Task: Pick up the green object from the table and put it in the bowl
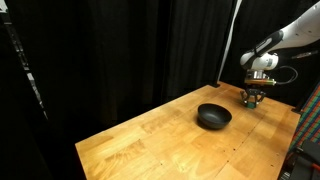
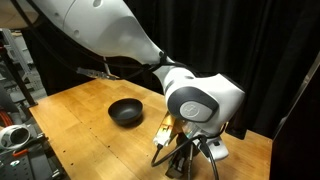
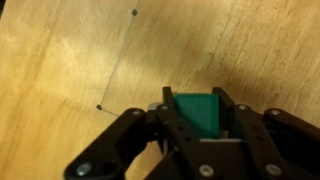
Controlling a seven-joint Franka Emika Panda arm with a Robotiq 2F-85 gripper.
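Observation:
The small green block hangs low beyond the black bowl's rim, so the robot's gripper will next lift up and move over the bowl's open middle to release it.
The green object (image 3: 197,110) is a small green block held between my gripper's (image 3: 196,112) two black fingers, just above the wooden table (image 3: 60,60). In an exterior view my gripper (image 1: 253,97) hangs low at the table's far corner, to the right of the black bowl (image 1: 213,117). In an exterior view the arm's wrist fills the foreground, my gripper (image 2: 180,152) points down at the table and the bowl (image 2: 125,111) lies to its left. The green object is hidden only in the second exterior view.
Black curtains close off the back of the table (image 1: 160,135). A thin line with dark dots (image 3: 118,60) marks the tabletop under the wrist. Equipment (image 2: 14,135) stands at the table's left edge.

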